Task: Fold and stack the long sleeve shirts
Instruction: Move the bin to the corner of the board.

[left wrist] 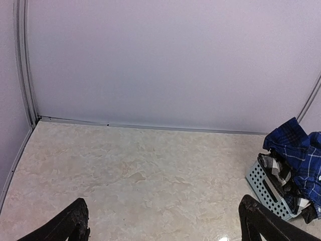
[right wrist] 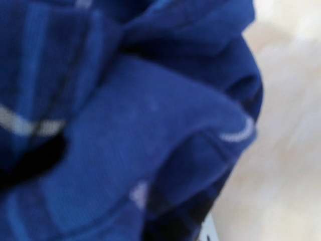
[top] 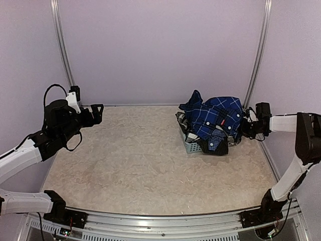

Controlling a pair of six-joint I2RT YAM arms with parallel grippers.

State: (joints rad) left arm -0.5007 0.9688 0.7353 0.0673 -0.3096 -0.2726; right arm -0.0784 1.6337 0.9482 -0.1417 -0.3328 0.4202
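Note:
The table's back corner is outward of my right gripper, so my gripper needs to move the plastic basket outward toward that corner (top: 245,106) and let it go.
A navy blue long sleeve shirt (top: 213,116) with thin white lines is heaped over a basket at the right of the table. It also shows at the right edge of the left wrist view (left wrist: 301,150). A black-and-white checked shirt (left wrist: 276,168) lies under it inside the basket. My right gripper (top: 247,124) is pushed into the navy shirt's right edge. Blurred blue cloth (right wrist: 125,125) fills the right wrist view and hides the fingers. My left gripper (top: 98,114) hangs wide open above the table's left side, far from the shirts, with nothing between its fingers (left wrist: 75,221).
The small grey-blue mesh basket (top: 193,146) stands on the marbled tabletop (top: 130,160), right of centre and near the back wall. Metal rails run up the back corners, and the right one (top: 258,55) rises just behind the pile.

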